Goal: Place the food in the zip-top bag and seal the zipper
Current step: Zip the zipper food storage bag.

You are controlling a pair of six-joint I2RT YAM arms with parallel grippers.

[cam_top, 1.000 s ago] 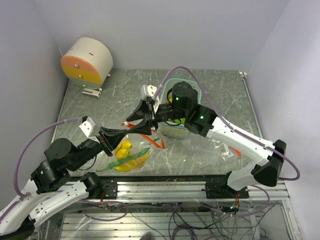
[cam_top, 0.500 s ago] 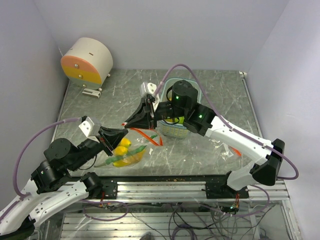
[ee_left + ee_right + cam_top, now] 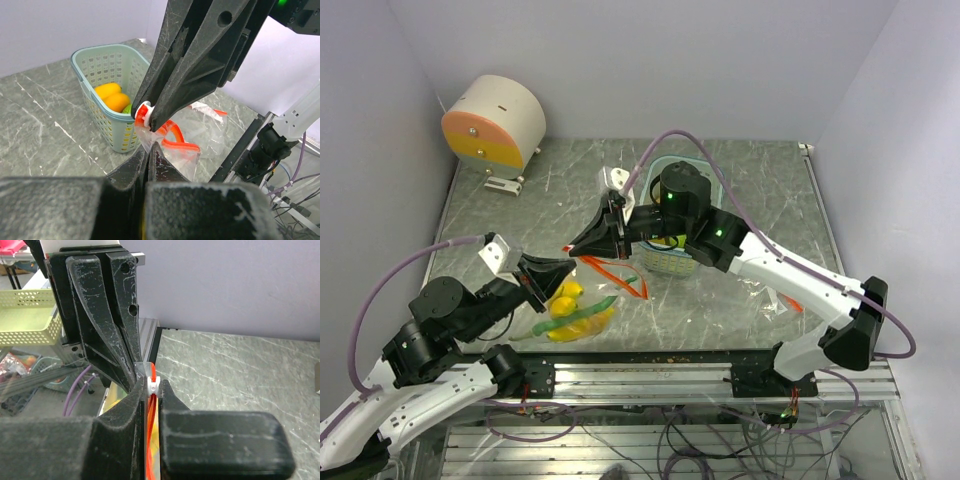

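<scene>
The zipper's slider is still beside my left gripper, so I will pull my right gripper to the right in the top view, along the looped zipper, before releasing.
The clear zip-top bag (image 3: 588, 322) hangs low over the table near the front, with a yellow banana (image 3: 567, 297) and a long green pepper (image 3: 576, 314) inside. My left gripper (image 3: 568, 268) is shut on the bag's corner (image 3: 146, 137). My right gripper (image 3: 576, 245) is shut on the white slider (image 3: 153, 384) of the red-orange zipper (image 3: 620, 276), right beside the left fingertips. The zipper strip (image 3: 181, 143) loops away to the front right of the gripper tips. Orange-yellow fruit (image 3: 114, 96) and a green piece lie in the teal basket (image 3: 87, 54).
The teal basket (image 3: 670, 264) stands just behind the bag, under the right arm. A round cream and orange device (image 3: 495, 124) sits at the back left. A small orange scrap (image 3: 793, 303) lies at the right. The table's metal front rail (image 3: 660, 362) runs close below the bag.
The right gripper has closed on the slider, close against the left fingertips. The bag with its food shifted slightly.
</scene>
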